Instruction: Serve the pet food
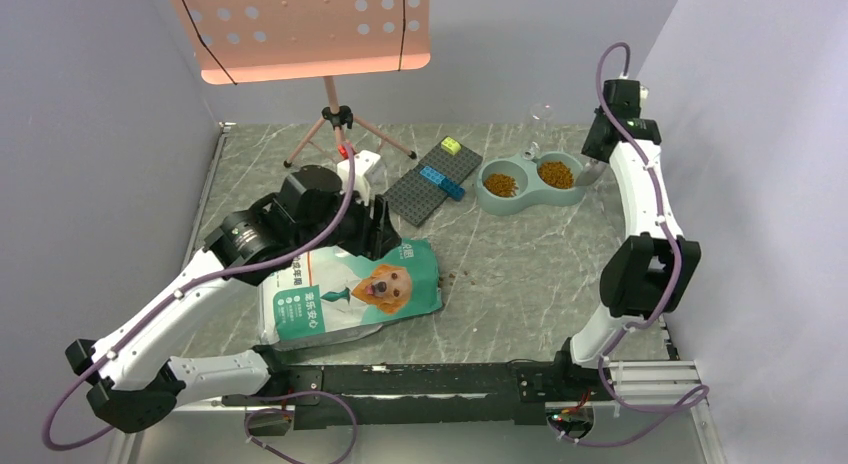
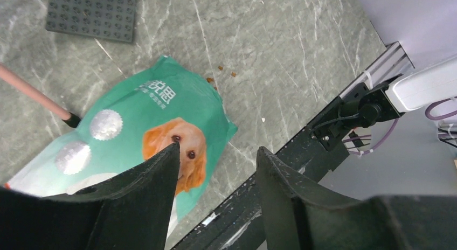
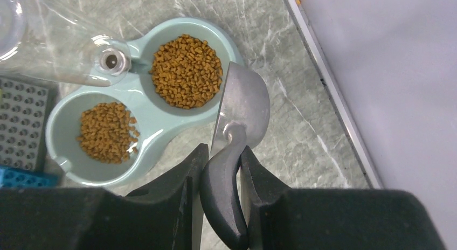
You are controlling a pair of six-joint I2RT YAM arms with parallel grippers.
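The clear part of the tabletop is below and back, so the robot's right gripper should next move back and down to let go of the metal scoop (image 3: 245, 102) on the bare tabletop.
Pet food fills both wells of the pale blue double bowl (image 3: 145, 107), one heap (image 3: 187, 71) nearer the scoop and another (image 3: 106, 132) in the far well. Both heaps also show from above (image 1: 500, 185) (image 1: 556, 174). My right gripper (image 3: 223, 150) is shut on the dark handle of a metal scoop (image 3: 245, 102), which hangs empty and tilted at the bowl's right rim. My left gripper (image 2: 217, 147) stands open with nothing between its fingers, above the teal bag (image 2: 145, 115) lying flat on the table. A few loose kibbles (image 1: 462, 278) lie beside the bag (image 1: 350, 294).
A grey brick baseplate (image 1: 432, 180) with a blue brick (image 1: 441, 179) lies left of the bowl. A clear bottle (image 3: 54, 50) lies behind the bowl. A tripod (image 1: 335, 119) holds a pink perforated board (image 1: 310, 29) at the back. Walls close in both sides.
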